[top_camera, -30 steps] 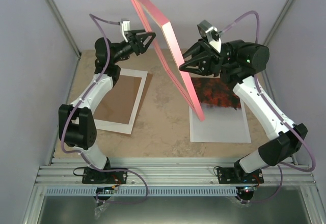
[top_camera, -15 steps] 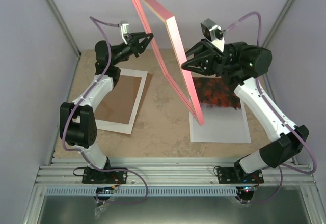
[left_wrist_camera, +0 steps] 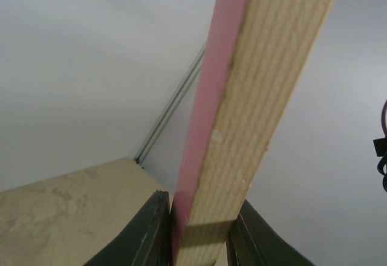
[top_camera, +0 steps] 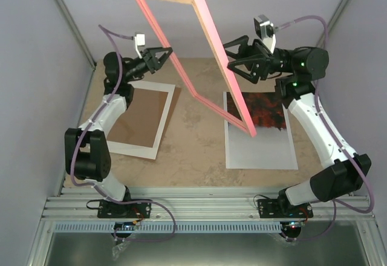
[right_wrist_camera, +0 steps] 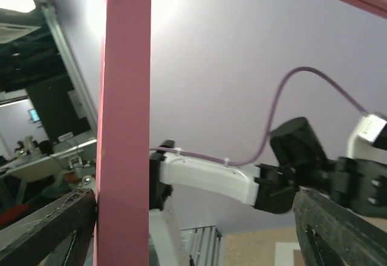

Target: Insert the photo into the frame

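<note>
Next, my left gripper lowers and lays the tilted frame flat onto the bare tabletop below, between sheet and photo, to release it.
The pink frame [top_camera: 213, 33] hangs tilted in the air above the table's middle. My left gripper [top_camera: 165, 59] is shut on its left rail. In the left wrist view that rail [left_wrist_camera: 242, 97], pink face and bare wood side, is pinched between the two dark fingers of the gripper [left_wrist_camera: 199, 236]. My right gripper [top_camera: 228, 57] stands open at the frame's right rail. In the right wrist view the rail [right_wrist_camera: 127, 127] rests against the left finger, with the gripper [right_wrist_camera: 193, 230] spread wide. The photo [top_camera: 261, 134] lies flat on the table at the right, partly behind the frame.
A white-bordered sheet with a brown centre [top_camera: 142, 118] lies on the beige table [top_camera: 193, 151] under the left arm. Grey walls close the table at the back and on both sides. The metal rail [top_camera: 205, 208] with the arm bases runs along the near edge.
My left gripper shut on the frame's left rail. My right gripper then opened off the right rail. The frame turned, showing more of its opening, and both wrists drew outward.
</note>
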